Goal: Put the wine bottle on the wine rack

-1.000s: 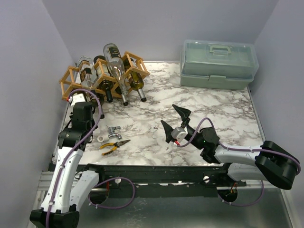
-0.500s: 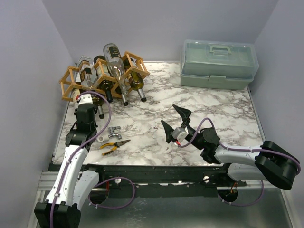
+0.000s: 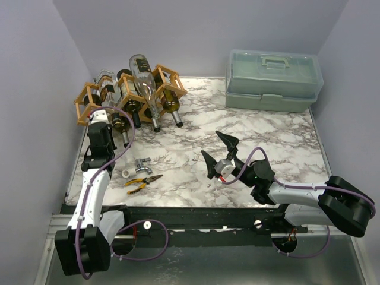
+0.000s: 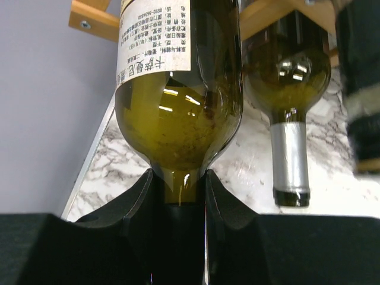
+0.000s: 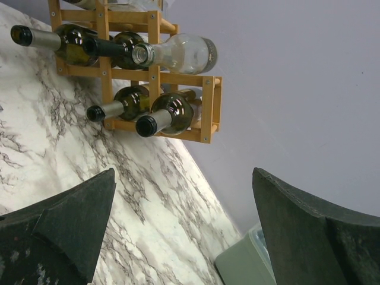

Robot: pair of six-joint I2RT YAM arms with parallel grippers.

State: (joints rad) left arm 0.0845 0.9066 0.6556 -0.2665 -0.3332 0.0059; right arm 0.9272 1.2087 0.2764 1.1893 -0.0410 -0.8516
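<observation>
The robot should next push the wine bottle [image 4: 178,113] in its left gripper away from the robot's base, deeper between the sticks of the rack's end cell.
The wine bottle [image 4: 178,113], green glass with a white label, fills the left wrist view. Its neck sits between the fingers of my left gripper [image 4: 178,193], which is shut on it. The bottle's body reaches in between the sticks of the wine rack [image 4: 89,21]. From above, the wooden wine rack [image 3: 168,75] stands at the back left with several bottles in it. My left gripper [image 3: 98,120] is at its leftmost cell, and the wrist hides most of the held bottle. My right gripper [image 3: 217,151] hangs open over the table's middle, holding nothing.
A translucent plastic toolbox [image 3: 273,80] stands at the back right. Yellow-handled pliers [image 3: 142,181], a metal tap [image 3: 141,162] and a small white fitting [image 3: 127,173] lie near the front left. A racked bottle with a silver-foil neck [image 4: 290,160] sticks out just right of the held one.
My left arm has moved away from me toward the rack, carrying the bottle further into the leftmost cell. The right arm has not moved.
</observation>
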